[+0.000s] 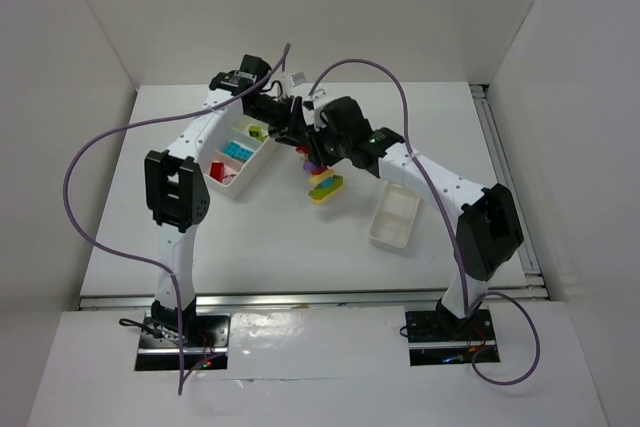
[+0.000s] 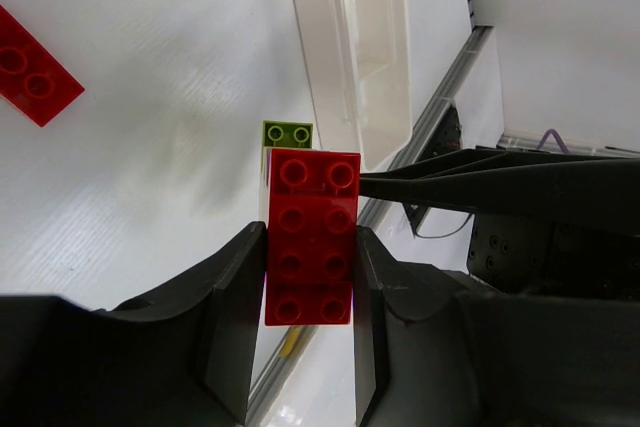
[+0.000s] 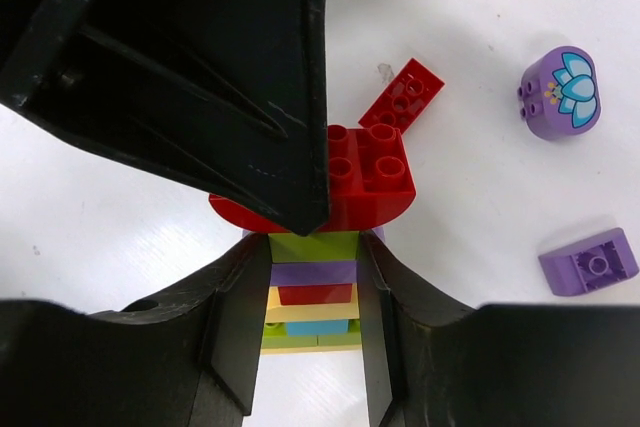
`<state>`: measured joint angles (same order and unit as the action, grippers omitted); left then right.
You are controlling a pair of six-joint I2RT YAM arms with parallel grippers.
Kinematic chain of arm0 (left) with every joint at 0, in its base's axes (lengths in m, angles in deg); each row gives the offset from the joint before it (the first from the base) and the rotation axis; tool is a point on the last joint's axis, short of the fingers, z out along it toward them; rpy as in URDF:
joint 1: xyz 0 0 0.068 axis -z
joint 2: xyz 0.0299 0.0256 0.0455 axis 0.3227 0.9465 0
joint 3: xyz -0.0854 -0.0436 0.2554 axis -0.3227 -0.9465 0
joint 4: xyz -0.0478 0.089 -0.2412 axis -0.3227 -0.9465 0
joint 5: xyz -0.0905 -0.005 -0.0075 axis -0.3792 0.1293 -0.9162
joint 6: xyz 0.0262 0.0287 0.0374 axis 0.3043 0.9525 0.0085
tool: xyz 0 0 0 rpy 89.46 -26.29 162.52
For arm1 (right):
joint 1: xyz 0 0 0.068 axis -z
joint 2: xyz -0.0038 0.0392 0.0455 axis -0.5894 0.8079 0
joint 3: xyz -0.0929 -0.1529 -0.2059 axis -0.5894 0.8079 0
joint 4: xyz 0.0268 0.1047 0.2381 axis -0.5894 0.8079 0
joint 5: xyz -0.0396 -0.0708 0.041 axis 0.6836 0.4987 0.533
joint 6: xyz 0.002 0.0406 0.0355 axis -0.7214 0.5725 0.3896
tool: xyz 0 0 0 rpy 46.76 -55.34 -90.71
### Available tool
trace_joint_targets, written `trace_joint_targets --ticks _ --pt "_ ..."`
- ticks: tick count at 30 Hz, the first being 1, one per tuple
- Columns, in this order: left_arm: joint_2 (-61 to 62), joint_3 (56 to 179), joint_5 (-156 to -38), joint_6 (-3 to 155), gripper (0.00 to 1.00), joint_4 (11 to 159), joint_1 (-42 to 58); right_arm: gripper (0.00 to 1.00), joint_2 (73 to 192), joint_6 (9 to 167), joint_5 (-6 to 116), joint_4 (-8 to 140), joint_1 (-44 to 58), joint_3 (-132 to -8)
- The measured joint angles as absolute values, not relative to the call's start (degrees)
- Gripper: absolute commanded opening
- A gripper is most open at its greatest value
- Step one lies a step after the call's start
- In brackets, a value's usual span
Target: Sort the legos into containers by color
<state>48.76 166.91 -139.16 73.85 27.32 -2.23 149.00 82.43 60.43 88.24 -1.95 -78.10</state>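
The matching red lego in my left gripper goes over the long tray's red-lego end next for release, as that end lies left in the top view.
My left gripper (image 2: 310,242) is shut on a red brick (image 2: 310,197), which sits on top of a stack of legos (image 3: 314,292). My right gripper (image 3: 315,247) is shut on that stack at its lime green and purple layers; red, yellow and cyan layers lie below. The red brick shows there too (image 3: 375,175), half hidden by the left finger (image 3: 200,67). From above, both grippers meet mid-table, the left (image 1: 297,135) and the right (image 1: 318,162), over the stack (image 1: 326,186). The long tray (image 1: 228,183) holds green, cyan and red legos. The small tray (image 1: 395,217) lies to the right.
A flat red plate (image 3: 402,95), a purple rounded brick with a flower print (image 3: 562,92) and a purple sloped brick (image 3: 588,262) lie loose on the table beside the stack. Purple cables arch over both arms. White walls enclose the table.
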Motion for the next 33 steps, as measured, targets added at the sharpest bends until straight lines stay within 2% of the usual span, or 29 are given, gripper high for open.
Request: trace_joint_targets --ticks 2,6,28,33 --pt "48.9 166.9 -138.5 73.8 0.0 27.6 -2.2 0.22 149.0 83.1 61.0 86.7 -1.9 -77.1" --pt "49.1 166.9 -137.3 73.5 0.0 28.0 -2.2 0.21 148.0 84.8 62.2 83.6 -2.0 -74.1" --pt "49.6 165.1 -134.3 64.7 0.0 34.0 -4.7 0.2 145.5 88.0 68.3 83.8 -1.7 -68.5" --pt "48.2 161.4 -125.6 61.4 0.0 35.1 -5.3 0.2 145.5 88.6 69.3 83.8 -1.5 -68.5"
